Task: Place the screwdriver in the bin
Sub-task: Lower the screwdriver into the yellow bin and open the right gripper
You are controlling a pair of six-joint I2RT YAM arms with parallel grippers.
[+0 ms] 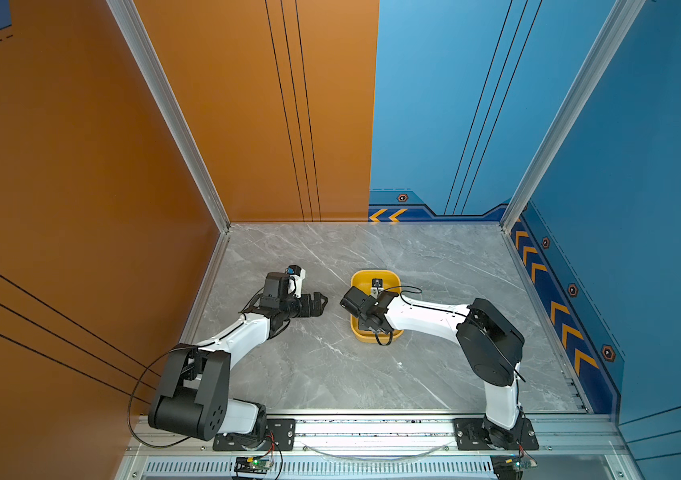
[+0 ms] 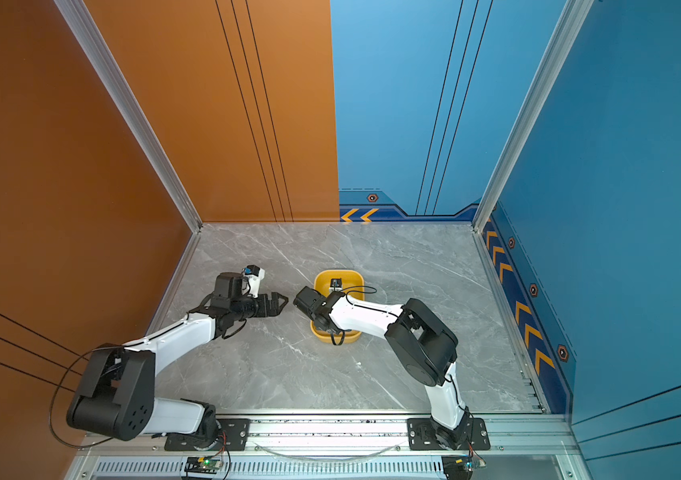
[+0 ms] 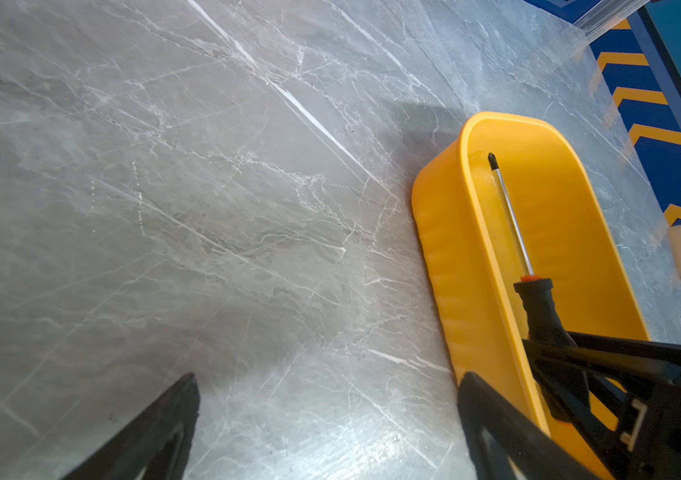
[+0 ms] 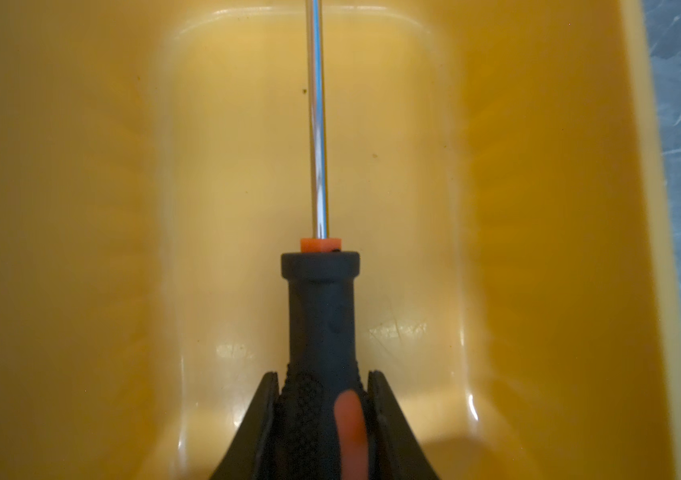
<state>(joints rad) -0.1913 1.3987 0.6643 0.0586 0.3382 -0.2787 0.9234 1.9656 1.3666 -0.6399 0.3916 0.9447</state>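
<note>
My right gripper needs to move down to the bottom of the bin below it and let go of the screwdriver's handle there, because the screwdriver's stem runs lengthwise between the bin's sides.
The yellow bin (image 1: 376,277) (image 2: 339,275) lies mid-table in both top views, its middle covered by my right arm. My right gripper (image 4: 324,376) is shut on the black, orange-accented handle of the screwdriver (image 4: 320,299). The shiny shaft runs lengthwise inside the bin (image 4: 81,208). In the left wrist view the screwdriver (image 3: 538,303) sits within the bin (image 3: 446,249) walls, tip near the far end; whether it touches the floor I cannot tell. My left gripper (image 3: 330,382) (image 1: 322,301) (image 2: 282,302) hangs open and empty over the table, left of the bin.
The grey marble tabletop (image 1: 330,374) is walled by an orange panel (image 1: 81,208) on the left and a blue panel (image 1: 642,208) on the right. An aluminium rail (image 1: 372,428) with both arm bases runs along the front edge.
</note>
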